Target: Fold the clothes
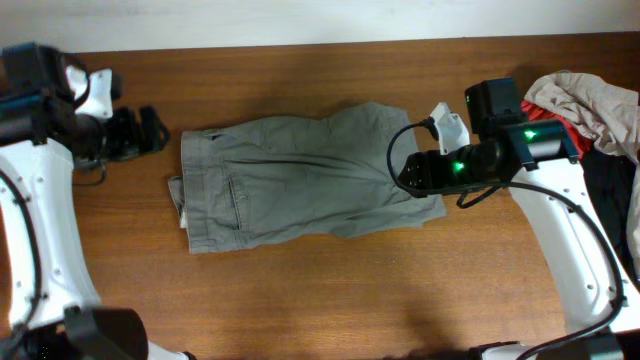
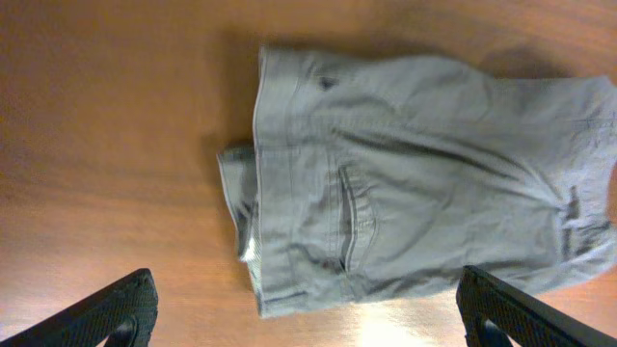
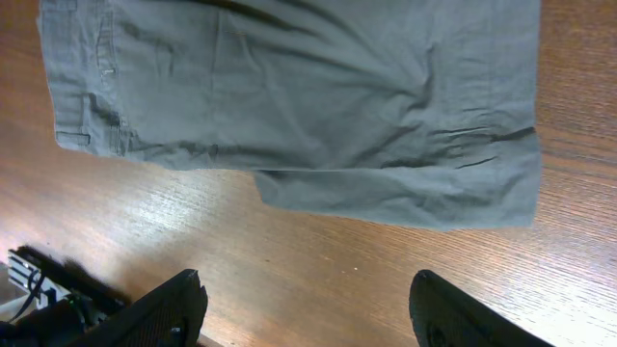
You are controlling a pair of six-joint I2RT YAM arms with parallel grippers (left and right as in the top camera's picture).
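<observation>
Next, my left gripper will lower across to where the under layer juts out, since the waistband edge lies below the gripper and to its right in the overhead view.
The grey-olive shorts (image 1: 290, 178) lie flat and folded lengthwise in the middle of the wooden table, waistband to the left and leg hems to the right. They also show in the left wrist view (image 2: 424, 183) and the right wrist view (image 3: 318, 106). My left gripper (image 1: 152, 130) hovers just left of the waistband, open and empty (image 2: 308, 318). My right gripper (image 1: 412, 175) hovers over the hem end of the shorts, open and empty (image 3: 308, 313), with bare table between its fingers.
A pile of other garments sits at the right edge: pale beige (image 1: 590, 100), red (image 1: 562, 125) and black (image 1: 610, 190). The table's far edge (image 1: 300, 45) runs along the top by the white wall.
</observation>
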